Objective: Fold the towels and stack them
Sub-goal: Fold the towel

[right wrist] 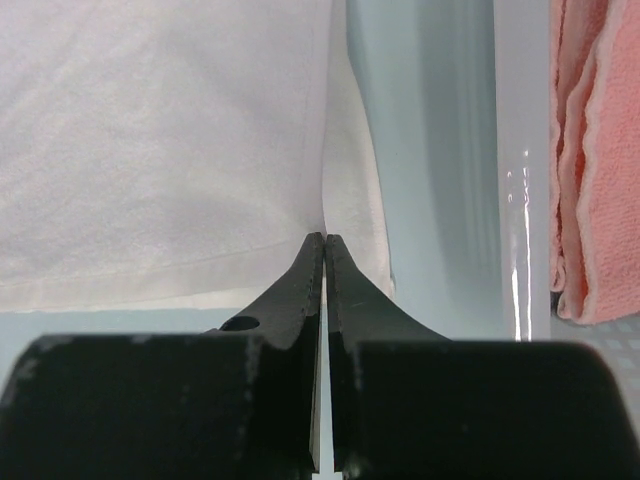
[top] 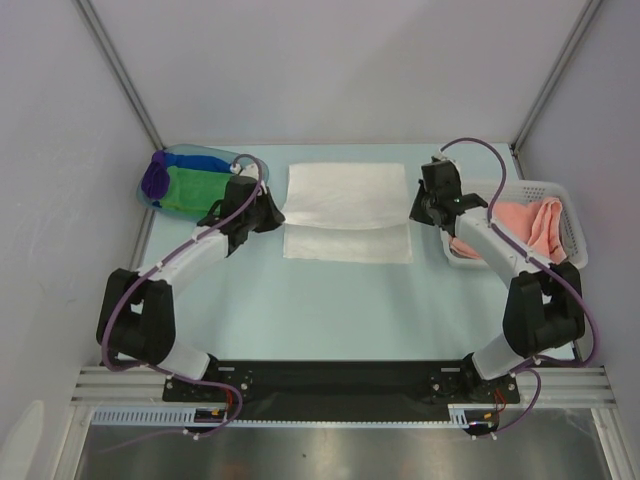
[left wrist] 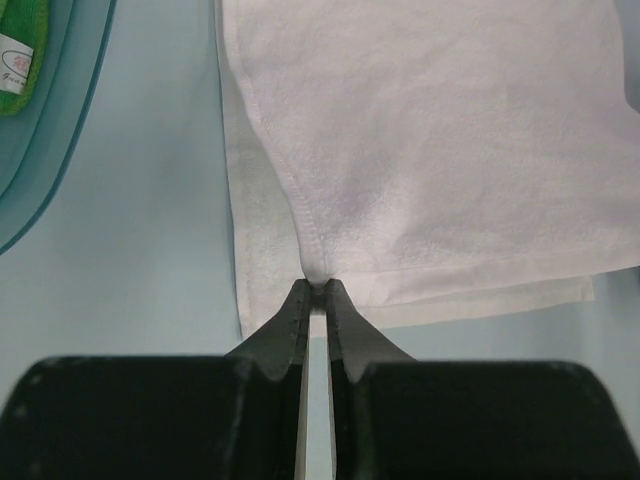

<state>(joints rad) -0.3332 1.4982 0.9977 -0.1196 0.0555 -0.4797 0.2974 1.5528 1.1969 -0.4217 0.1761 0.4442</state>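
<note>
My left gripper should next pull the held corner of the towel back and down onto the lower layer's tub-side near corner [top: 288, 254] [left wrist: 252, 322] and let go of it there, because the near part of the towel is still uncovered.
A white towel [top: 347, 212] lies in the middle of the table, its far part being folded over. My left gripper [top: 272, 216] is shut on the towel's left corner [left wrist: 318, 272], lifting it. My right gripper [top: 420, 210] is shut on the towel's right corner [right wrist: 322, 225]. The lifted layer hangs over the lower layer [left wrist: 265, 270]. A salmon pink towel [top: 528, 226] lies in the white basket; it also shows in the right wrist view [right wrist: 595, 150]. Green [top: 195, 186], blue and purple [top: 156, 180] towels lie in the blue tub.
The translucent blue tub [top: 200, 158] stands at the far left; its rim shows in the left wrist view [left wrist: 60, 170]. The white mesh basket [top: 570, 215] stands at the right, close behind my right arm. Walls enclose the table on three sides.
</note>
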